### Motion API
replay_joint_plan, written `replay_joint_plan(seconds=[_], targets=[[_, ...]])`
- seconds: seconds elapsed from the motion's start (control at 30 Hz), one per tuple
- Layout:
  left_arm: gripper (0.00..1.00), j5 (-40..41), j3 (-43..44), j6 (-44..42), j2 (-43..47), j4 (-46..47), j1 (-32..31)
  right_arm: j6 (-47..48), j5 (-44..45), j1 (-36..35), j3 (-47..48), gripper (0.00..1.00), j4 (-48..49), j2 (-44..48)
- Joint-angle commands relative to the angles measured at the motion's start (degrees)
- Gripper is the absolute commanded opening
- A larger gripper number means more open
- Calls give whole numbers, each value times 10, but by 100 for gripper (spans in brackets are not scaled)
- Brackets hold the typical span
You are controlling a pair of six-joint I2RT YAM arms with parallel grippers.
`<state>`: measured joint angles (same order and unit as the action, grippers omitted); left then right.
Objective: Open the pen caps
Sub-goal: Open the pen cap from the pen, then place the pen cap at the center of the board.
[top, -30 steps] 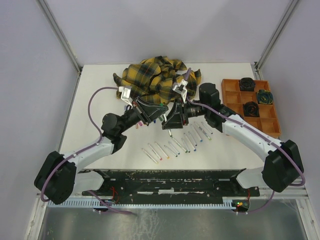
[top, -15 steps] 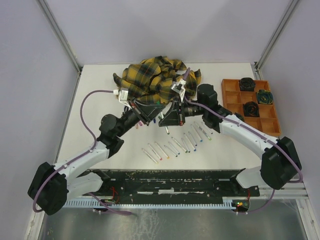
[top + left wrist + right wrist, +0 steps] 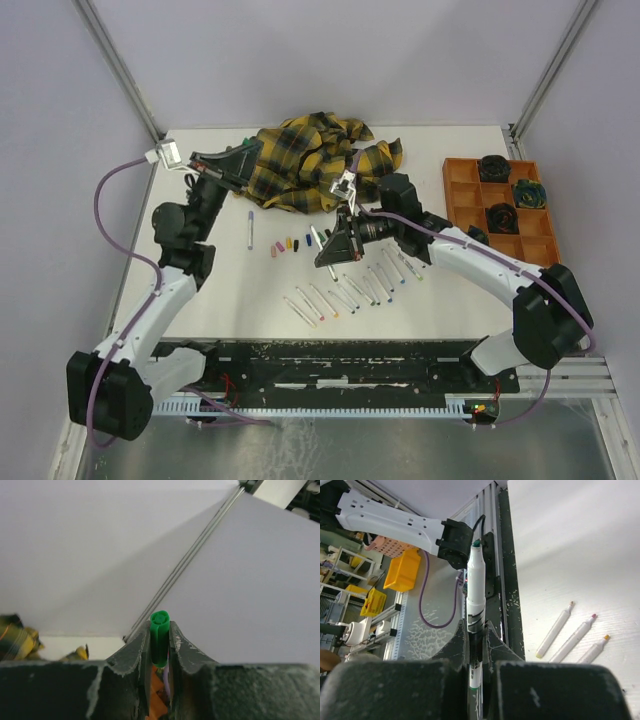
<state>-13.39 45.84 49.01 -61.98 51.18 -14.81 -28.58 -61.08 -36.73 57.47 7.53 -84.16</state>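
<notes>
My left gripper will tilt downward, lower back and release the green cap at the row's end by the lone pen, where loose caps lie.
My left gripper (image 3: pixel 243 152) is raised at the back left, in front of the cloth, and is shut on a green pen cap (image 3: pixel 160 636). The cap stands on end between the fingertips (image 3: pixel 176 641). My right gripper (image 3: pixel 332 252) hovers over the middle of the table, shut on a white pen (image 3: pixel 475 592) whose bare green tip points away from the jaws. Several loose pen caps (image 3: pixel 289 244) lie in a short row left of the right gripper. Several uncapped pens (image 3: pixel 352 289) lie in a fanned row on the table, three of them (image 3: pixel 555 629) in the right wrist view.
A yellow-and-black plaid cloth (image 3: pixel 310 160) is bunched at the back centre. An orange compartment tray (image 3: pixel 462 190) with dark round things stands at the right. One pen (image 3: pixel 250 228) lies alone left of the caps. A black rail (image 3: pixel 340 365) runs along the near edge.
The grippers met at the centre earlier. My left arm has since swung up and away to the back left with the green cap, while my right gripper kept the pen and closed tighter.
</notes>
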Motion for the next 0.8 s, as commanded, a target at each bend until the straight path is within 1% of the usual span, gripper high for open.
replay_joint_plan(seconds=[0.0,0.1,0.17,0.23,0.37,0.5,0.6,0.77], targets=[[3,31,-77,-8,69,-161,2,106,37,1,54,0,-130,23],[3,46,-124,0,102,-292,2,122,44,1,64,0,-155,16],[3,60,-142,4,107,-374,2,124,45,2,67,0,-161,8],[3,78,-154,-9,101,-444,2,124,45,2,70,0,-166,0],[3,160,-150,-28,58,-551,2,130,49,2,77,0,-178,-7],[3,224,-124,-36,-10,-621,1,134,55,1,76,0,-182,-10],[3,258,-108,-43,-55,-644,-4,136,57,1,77,0,-183,-11],[3,290,-70,-47,-122,-665,-27,135,55,2,78,0,-184,-15]])
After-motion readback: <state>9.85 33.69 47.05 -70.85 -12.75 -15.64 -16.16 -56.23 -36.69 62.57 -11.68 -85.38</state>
